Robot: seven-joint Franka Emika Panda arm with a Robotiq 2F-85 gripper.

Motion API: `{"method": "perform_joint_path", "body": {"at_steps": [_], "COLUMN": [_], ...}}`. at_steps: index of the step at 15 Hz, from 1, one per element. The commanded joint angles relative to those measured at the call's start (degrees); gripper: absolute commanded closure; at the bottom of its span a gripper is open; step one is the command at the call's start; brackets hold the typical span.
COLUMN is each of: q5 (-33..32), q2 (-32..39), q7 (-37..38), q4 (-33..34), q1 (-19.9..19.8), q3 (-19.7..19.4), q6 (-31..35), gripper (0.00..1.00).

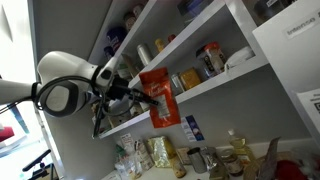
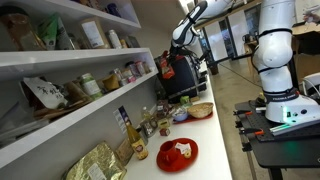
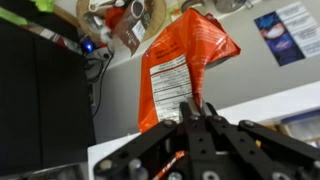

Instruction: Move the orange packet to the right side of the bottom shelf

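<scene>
The spot for the packet on the bottom shelf by the yellow can is above and outward of my gripper's fingers. I need to raise my gripper outward next and release the packet there.
The orange packet hangs in my gripper in front of the bottom shelf, beside its front edge near the end with few items. In the wrist view the packet stands upright with its white printed label facing me, and my gripper is shut on its lower edge. A white board lies behind the packet. In an exterior view the packet is small and far off by the far end of the bottom shelf, under my gripper.
Jars and boxes fill the bottom shelf. Bottles and bags stand on the counter below. In an exterior view a red plate, bottles and a black appliance sit on the counter; a white robot base stands opposite.
</scene>
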Motion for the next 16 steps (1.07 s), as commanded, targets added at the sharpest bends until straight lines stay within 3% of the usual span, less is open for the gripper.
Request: {"method": "perform_joint_path", "body": {"at_steps": [1, 4, 8, 12, 13, 16], "q5": [3.71, 11.17, 18.15, 20.47, 19.20, 17.35], "q2": [8.07, 13.50, 22.17, 30.53, 32.09, 37.30], "q7": [-1.47, -5.76, -8.73, -9.03, -8.46, -8.44], "q4": [14.36, 24.17, 36.62, 48.40, 51.03, 59.18], "q1": [1.13, 3.82, 3.27, 1.57, -3.35, -7.06], "q3": [-4.27, -6.96, -6.15, -4.75, 0.68, 5.66], "q6": [-2.08, -7.36, -13.12, -18.30, -19.51, -24.01], "gripper": [0.99, 0.99, 0.99, 0.99, 0.99, 0.99]}}
